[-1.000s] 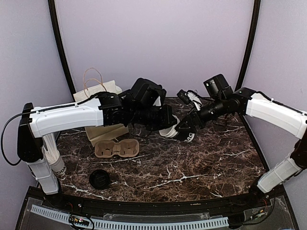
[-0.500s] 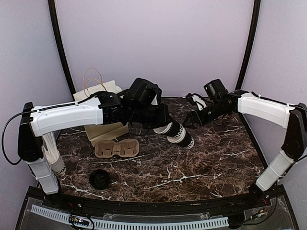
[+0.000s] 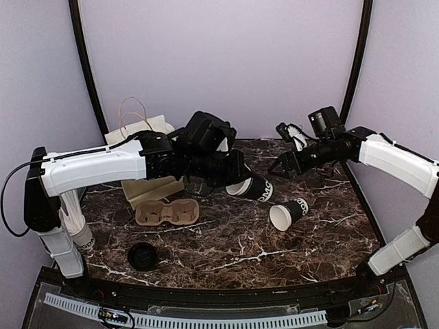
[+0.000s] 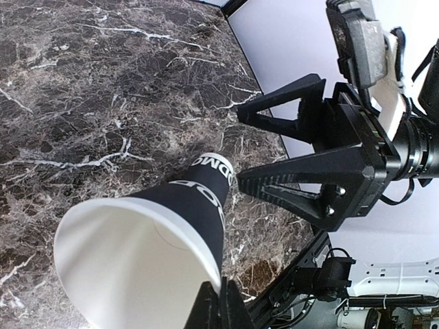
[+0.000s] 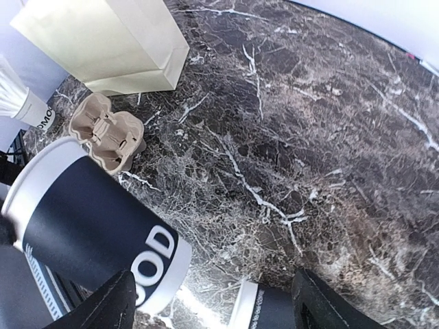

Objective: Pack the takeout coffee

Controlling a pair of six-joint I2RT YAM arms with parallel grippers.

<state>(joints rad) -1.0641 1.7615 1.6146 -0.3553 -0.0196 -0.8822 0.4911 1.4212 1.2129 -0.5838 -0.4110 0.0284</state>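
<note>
My left gripper lowers to the clear marble between carrier and fallen cup next, since it lies below and back from there. It turns the tilted cup upright, then releases it.
No cup in view wears a lid, so the takeout coffee is not to be seen as such. My left gripper (image 3: 232, 181) is shut on the bare white rim of a black cup (image 3: 252, 188), held tilted above the table; the pinch (image 4: 221, 307) on this cup (image 4: 180, 218) shows in the left wrist view. A second black cup (image 3: 289, 213) lies on its side on the marble, its white opening facing forward. My right gripper (image 3: 280, 166) is open and empty, above and behind both cups. In the right wrist view (image 5: 219, 308) the held cup (image 5: 82, 223) and the fallen cup (image 5: 278, 314) show.
A loose flat black lid (image 3: 143, 255) lies front left. A brown pulp cup carrier (image 3: 167, 212) sits before a cream paper bag (image 3: 147, 164) with handles. A white cup of thin white sticks (image 3: 77, 223) stands at the left edge. The dark marble table (image 3: 226, 247) has a raised front rail.
My right gripper let go of the cups and drew back to the right and up. The outer cup came off the one I hold and dropped onto the table to the right.
</note>
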